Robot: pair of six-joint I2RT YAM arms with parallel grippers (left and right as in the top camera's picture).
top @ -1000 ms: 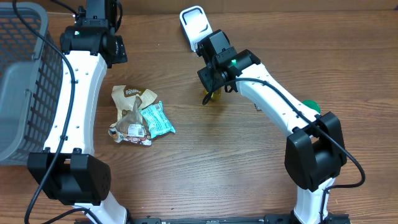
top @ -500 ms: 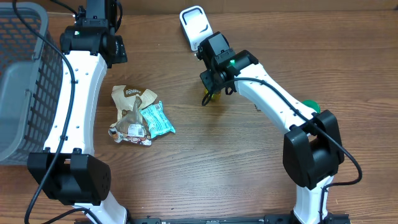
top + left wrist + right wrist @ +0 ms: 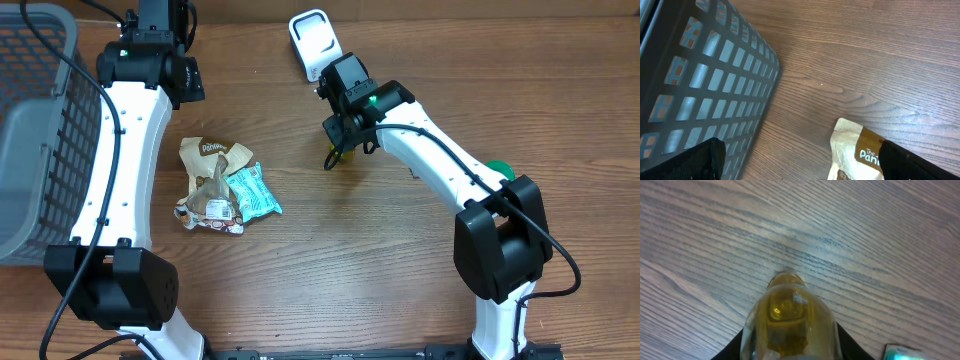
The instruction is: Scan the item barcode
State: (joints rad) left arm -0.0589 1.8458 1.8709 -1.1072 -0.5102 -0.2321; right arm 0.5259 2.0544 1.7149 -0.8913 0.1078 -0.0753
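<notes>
The robot's right gripper will pass over the scanner [image 3: 314,40], swing to the right in the overhead view and release there, because bare wood by the green object [image 3: 482,134] lies on that side of it.
A small clear bottle of yellow liquid [image 3: 787,322] stands upright on the wooden table, its top towards the camera. My right gripper [image 3: 790,352] is shut on it, with one black finger against each side. From overhead only a yellow sliver of the bottle [image 3: 344,153] shows under the right wrist [image 3: 352,100]. A white scanner [image 3: 314,40] sits at the table's far edge, just behind that wrist. My left gripper [image 3: 805,165] hangs open above bare wood, between the basket wall and a tan snack bag [image 3: 860,150].
A grey mesh basket [image 3: 30,130] fills the left edge. A pile of snack packets [image 3: 215,185], tan, brown and teal, lies left of centre. A green object [image 3: 502,170] sits behind the right arm. A teal packet corner [image 3: 902,352] shows beside the bottle.
The right wrist has crept slightly towards the bottle and its fingers have closed in against the bottle's sides. The left arm and the packets have not moved.
</notes>
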